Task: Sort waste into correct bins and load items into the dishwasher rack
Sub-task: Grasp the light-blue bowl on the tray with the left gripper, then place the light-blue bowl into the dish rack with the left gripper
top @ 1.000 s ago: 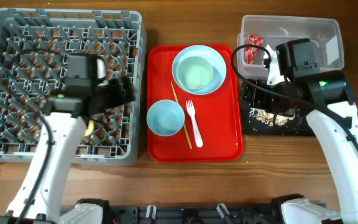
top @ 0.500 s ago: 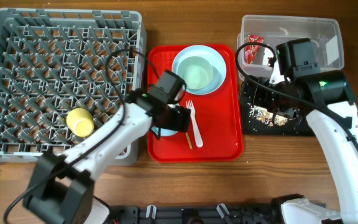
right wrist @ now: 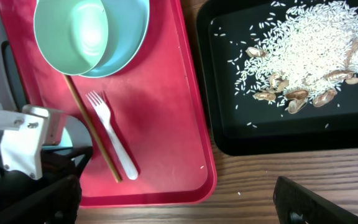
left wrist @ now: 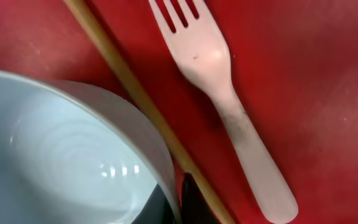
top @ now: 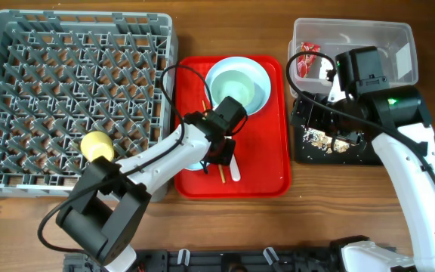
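Free rack wires beyond the yellow cup lie left in the overhead view. My left gripper next lifts, swings over them, tilts and releases the small pale blue bowl.
My left gripper (left wrist: 176,202) is shut on the rim of the small pale blue bowl (left wrist: 67,162), one finger inside and one outside the wall. In the overhead view the left gripper (top: 219,151) sits low on the red tray (top: 266,162), hiding most of that bowl. The white fork (left wrist: 229,93) and the wooden stick (left wrist: 135,87) lie just beside it. A mint bowl (top: 239,87) rests in a wider pale blue dish (top: 219,69). The yellow cup (top: 97,145) lies in the dishwasher rack (top: 78,23). My right gripper (right wrist: 166,205) is open and empty, hovering over the black tray (top: 302,153).
The black tray (right wrist: 216,93) holds rice grains and brown nut shells (right wrist: 303,56). Behind it the clear tub (top: 353,30) contains the red wrapper (top: 306,59). Bare wooden table (right wrist: 247,186) lies between the red tray and the black tray.
My left arm swung from the rack to the red tray, leaving the yellow cup in the rack, and shut its jaws on the small bowl's rim. The right arm stayed put.
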Available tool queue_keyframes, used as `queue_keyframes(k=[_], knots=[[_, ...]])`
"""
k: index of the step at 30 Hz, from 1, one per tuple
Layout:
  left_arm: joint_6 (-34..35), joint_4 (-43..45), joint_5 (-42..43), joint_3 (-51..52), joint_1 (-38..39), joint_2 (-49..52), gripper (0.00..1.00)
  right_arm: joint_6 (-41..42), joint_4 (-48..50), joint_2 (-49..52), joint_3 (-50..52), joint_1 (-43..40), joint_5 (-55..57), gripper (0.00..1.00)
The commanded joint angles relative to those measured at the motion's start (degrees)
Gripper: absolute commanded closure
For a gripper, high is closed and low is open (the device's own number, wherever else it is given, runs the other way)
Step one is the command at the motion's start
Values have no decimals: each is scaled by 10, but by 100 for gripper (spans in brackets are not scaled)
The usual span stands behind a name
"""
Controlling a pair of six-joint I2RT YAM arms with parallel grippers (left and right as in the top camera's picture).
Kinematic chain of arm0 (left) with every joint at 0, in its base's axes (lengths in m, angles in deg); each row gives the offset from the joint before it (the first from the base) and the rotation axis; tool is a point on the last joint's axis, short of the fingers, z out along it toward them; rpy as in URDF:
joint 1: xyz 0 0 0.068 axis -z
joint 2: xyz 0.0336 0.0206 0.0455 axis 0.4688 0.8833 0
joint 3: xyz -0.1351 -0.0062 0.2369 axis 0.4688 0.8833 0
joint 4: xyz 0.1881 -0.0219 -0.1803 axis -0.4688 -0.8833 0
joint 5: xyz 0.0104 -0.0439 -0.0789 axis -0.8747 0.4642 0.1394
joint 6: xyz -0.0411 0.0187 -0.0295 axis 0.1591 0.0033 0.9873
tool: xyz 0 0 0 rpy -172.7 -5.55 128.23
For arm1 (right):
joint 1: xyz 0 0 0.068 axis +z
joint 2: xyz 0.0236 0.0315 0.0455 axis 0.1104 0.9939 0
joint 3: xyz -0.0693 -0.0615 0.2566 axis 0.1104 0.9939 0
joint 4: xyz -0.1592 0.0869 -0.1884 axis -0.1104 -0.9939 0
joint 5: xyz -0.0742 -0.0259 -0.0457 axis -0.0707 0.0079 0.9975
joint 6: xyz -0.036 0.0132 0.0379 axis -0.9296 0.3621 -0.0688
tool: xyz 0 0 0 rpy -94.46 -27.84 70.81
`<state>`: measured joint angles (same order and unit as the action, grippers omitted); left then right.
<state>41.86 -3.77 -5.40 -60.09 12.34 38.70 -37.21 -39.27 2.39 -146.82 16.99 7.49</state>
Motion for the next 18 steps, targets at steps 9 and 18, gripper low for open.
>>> queue_keyframes(k=[9,18], knots=[[-40,-39,118,-86,-110,-169,96,10,-5,-3,-9,-3,16,0],[-189,-32,533,-86,-438,-163,96,-5,-5,-3,-9,-3,16,0]])
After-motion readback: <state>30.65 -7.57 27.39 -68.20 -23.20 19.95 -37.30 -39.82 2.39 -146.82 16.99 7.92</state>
